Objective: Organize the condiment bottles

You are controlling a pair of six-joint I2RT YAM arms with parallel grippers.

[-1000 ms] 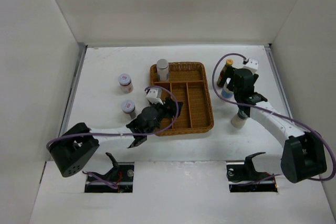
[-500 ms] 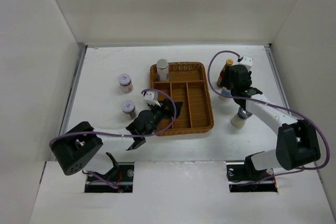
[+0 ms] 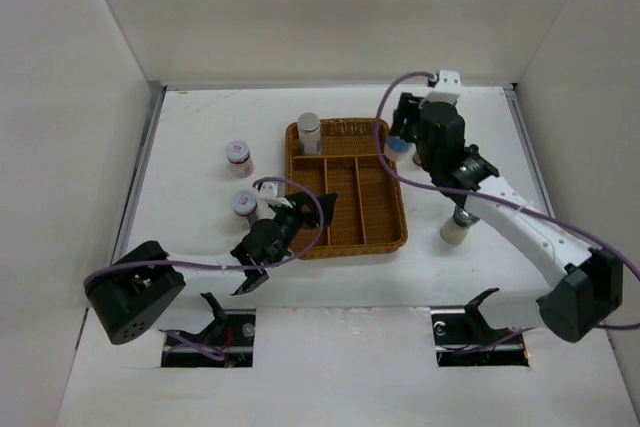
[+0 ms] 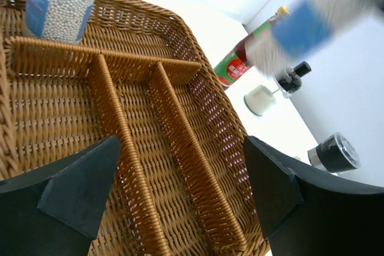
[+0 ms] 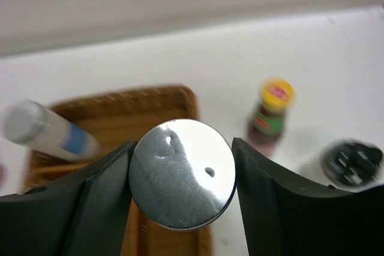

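I need to move my right gripper over and lower the clear jar, as empty tray [image 5: 120, 133] beside the standing jar lies below it, to its left in the top view.
My right gripper [image 3: 399, 140] is shut on a clear jar with a blue label and a silver lid [image 5: 182, 175], held above the right rim of the brown wicker tray [image 3: 375, 202]. My left gripper [image 3: 305, 209] is open and empty over the tray's near left compartments [image 4: 180, 148]. A silver-lidded jar [image 3: 310, 132] stands in the tray's far left compartment. Two pink-lidded jars [image 3: 238, 157] [image 3: 244, 204] stand left of the tray. The dark-red sauce bottle with a yellow cap [image 5: 271, 115] stands right of the tray; my right arm mostly hides it in the top view.
A white jar with a black cap [image 3: 455, 227] stands on the table right of the tray, under my right arm, and also shows in the right wrist view [image 5: 351, 163]. White walls enclose the table on three sides.
My right gripper has lifted the blue-labelled jar from beside the sauce bottle and carried it left, up to the tray's right rim. My left gripper has drawn back slightly toward the near left.
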